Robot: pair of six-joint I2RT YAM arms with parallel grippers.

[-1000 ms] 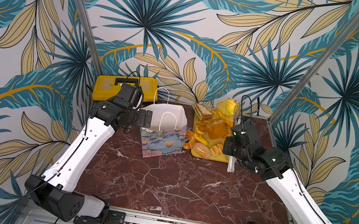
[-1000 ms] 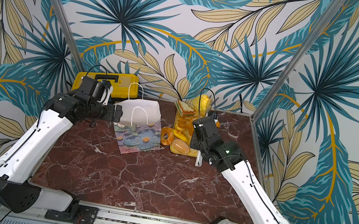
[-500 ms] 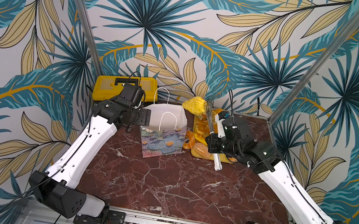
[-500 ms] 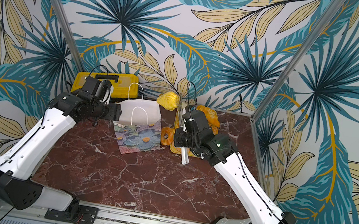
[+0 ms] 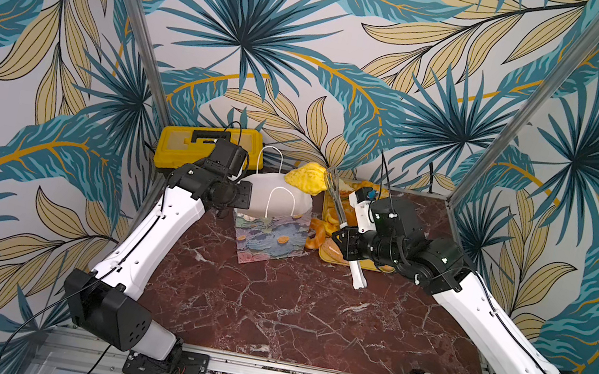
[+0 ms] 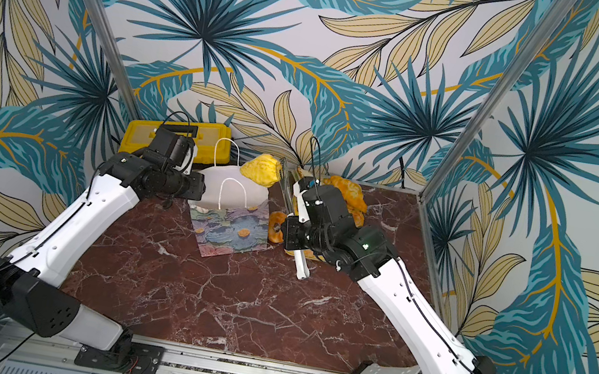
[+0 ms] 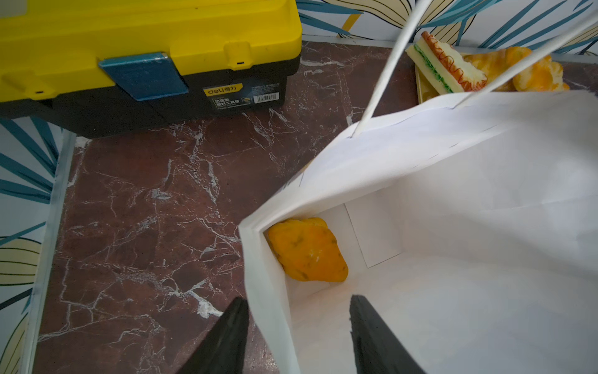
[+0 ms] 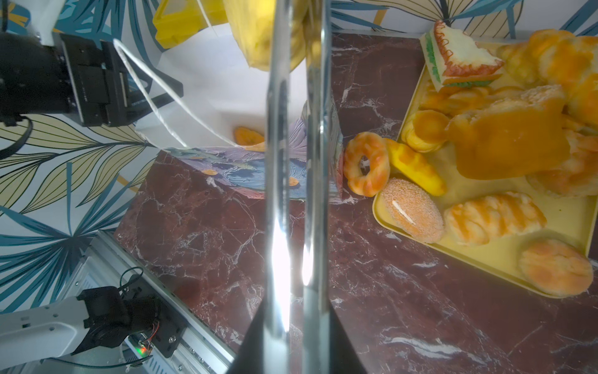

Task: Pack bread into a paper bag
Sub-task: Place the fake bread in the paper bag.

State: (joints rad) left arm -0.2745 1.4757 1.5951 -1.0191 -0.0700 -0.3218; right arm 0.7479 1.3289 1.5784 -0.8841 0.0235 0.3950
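The bread sticks out over the bag's rim, so next I need to move my right gripper down and toward my left gripper, where the bag's opening [image 8: 233, 87] is, and let the tongs [image 8: 278, 162] spread to release the bread.
The paper bag [image 5: 273, 233] stands open on the marble, blue flowers on its front and white inside. One piece of bread [image 7: 307, 251] lies on its floor. My left gripper [image 7: 298, 301] is open and straddles the bag's side wall [image 7: 268, 291], one finger outside, one inside. My right gripper [image 8: 293, 323] is shut on metal tongs [image 8: 278, 162]. The tongs pinch a yellow piece of bread [image 5: 308, 176] just above the bag's mouth. More bread, including a sandwich [image 8: 459, 58] and a sesame bun [image 8: 411, 210], fills the yellow tray [image 8: 550, 223].
A yellow-and-black toolbox [image 5: 181, 142] sits at the back left, close behind my left arm. A ring doughnut [image 8: 365, 163] leans between the bag and the tray's corner. The bag's cord handles [image 7: 385, 74] stand up over its mouth. Walls close in the back and sides.
My right arm has swung left, carrying the yellow bread in the tongs from over the tray to above the bag. My left gripper's jaws have narrowed around the bag's wall.
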